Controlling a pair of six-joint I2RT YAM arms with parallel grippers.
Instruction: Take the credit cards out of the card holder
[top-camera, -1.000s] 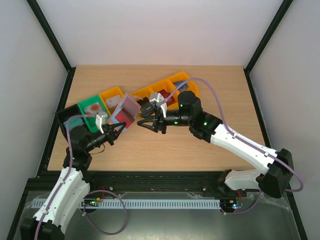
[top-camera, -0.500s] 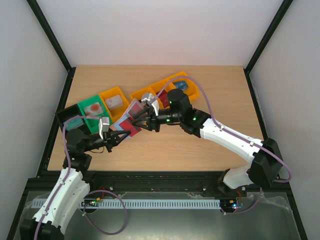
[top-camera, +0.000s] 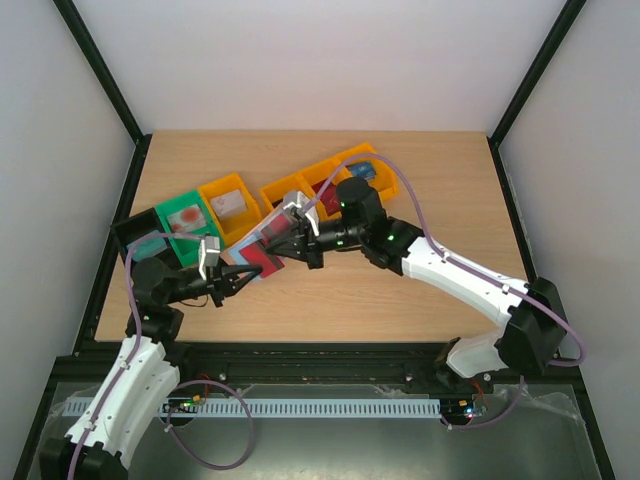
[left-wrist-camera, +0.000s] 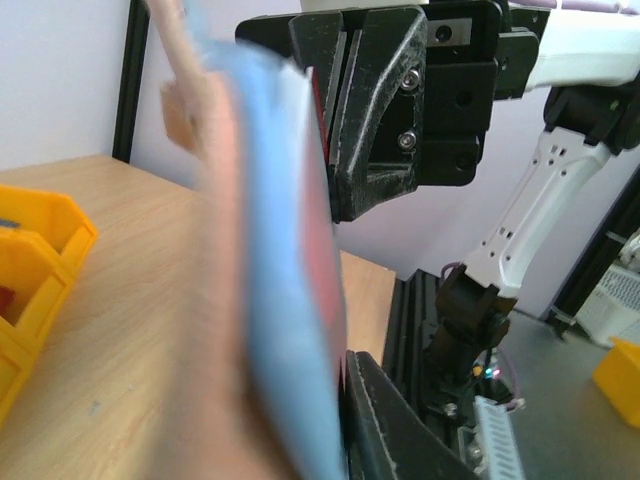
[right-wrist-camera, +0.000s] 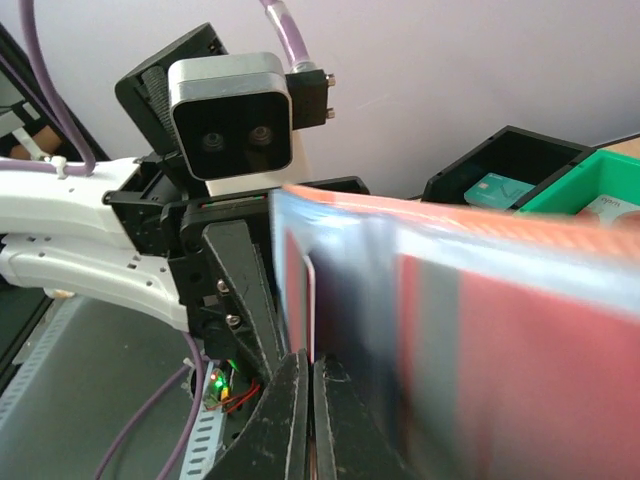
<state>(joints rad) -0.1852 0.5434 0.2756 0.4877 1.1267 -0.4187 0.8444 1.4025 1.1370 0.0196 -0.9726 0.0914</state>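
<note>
I will next lower the card holder (top-camera: 256, 254) with my left gripper onto the open wood below and let go of its edge, because the tabletop there is bare and clear of the bins.
The card holder (top-camera: 256, 254) hangs open above the table between both arms, tan outside (left-wrist-camera: 215, 300) with a light blue lining (left-wrist-camera: 290, 290). My left gripper (top-camera: 236, 277) is shut on its lower edge; in the left wrist view only one of its fingers (left-wrist-camera: 400, 430) shows, and the other is hidden behind the holder. My right gripper (top-camera: 279, 243) comes in from the right. Its jaws (right-wrist-camera: 312, 390) are pressed together on the thin pale edge of a credit card (right-wrist-camera: 311, 300) that stands in the holder's red and blue pockets (right-wrist-camera: 480, 330).
Several orange bins (top-camera: 228, 208) run in a row behind the holder; one holds a blue card (top-camera: 364, 172). A green bin (top-camera: 186, 226) and a black bin (top-camera: 138, 240) sit at the left. The table's near edge lies well in front of the left gripper.
My right gripper moved left up to the holder and shut on a card's edge. The holder dropped lower and tilted flatter as the left arm drew back slightly.
</note>
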